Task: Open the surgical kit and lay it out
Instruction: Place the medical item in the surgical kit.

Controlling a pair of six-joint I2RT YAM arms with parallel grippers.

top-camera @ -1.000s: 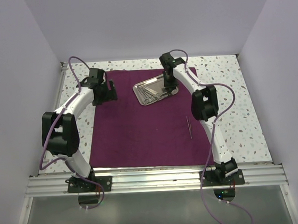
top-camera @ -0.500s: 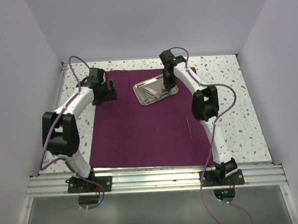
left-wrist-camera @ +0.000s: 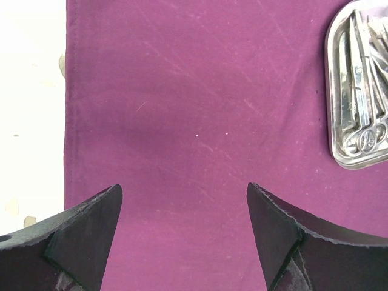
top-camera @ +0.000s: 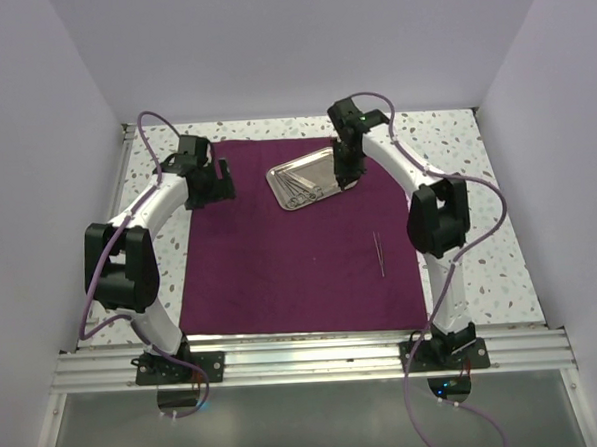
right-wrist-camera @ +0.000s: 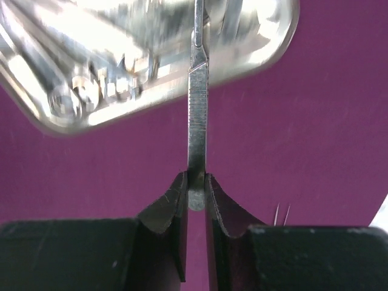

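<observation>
The right gripper moves its instrument back next, down onto the cloth (top-camera: 355,255) between the tray and the cloth's near edge, beside the tweezers.
The dark purple cloth wrap (top-camera: 280,254) lies spread flat on the table. The shiny steel tray (top-camera: 274,182) sits on its far middle, with ring-handled scissors or forceps (top-camera: 305,190) inside. My right gripper (top-camera: 348,171) is over the tray's right end, shut on a thin flat steel instrument with a ribbed handle (right-wrist-camera: 196,109) that points back toward the tray (right-wrist-camera: 267,42). Steel tweezers (top-camera: 379,251) lie on the cloth at the right. My left gripper (top-camera: 206,183) is open and empty above the cloth's far left; its view shows the cloth (left-wrist-camera: 182,109) and the tray (left-wrist-camera: 330,121).
Speckled white tabletop (top-camera: 489,224) borders the cloth on the left, right and far sides. Pale walls close in the back and both sides. A metal rail (top-camera: 316,358) runs along the near edge by the arm bases.
My right gripper has moved a little to the right over the tray's right end, and its elbow has swung right. The left arm has not moved.
</observation>
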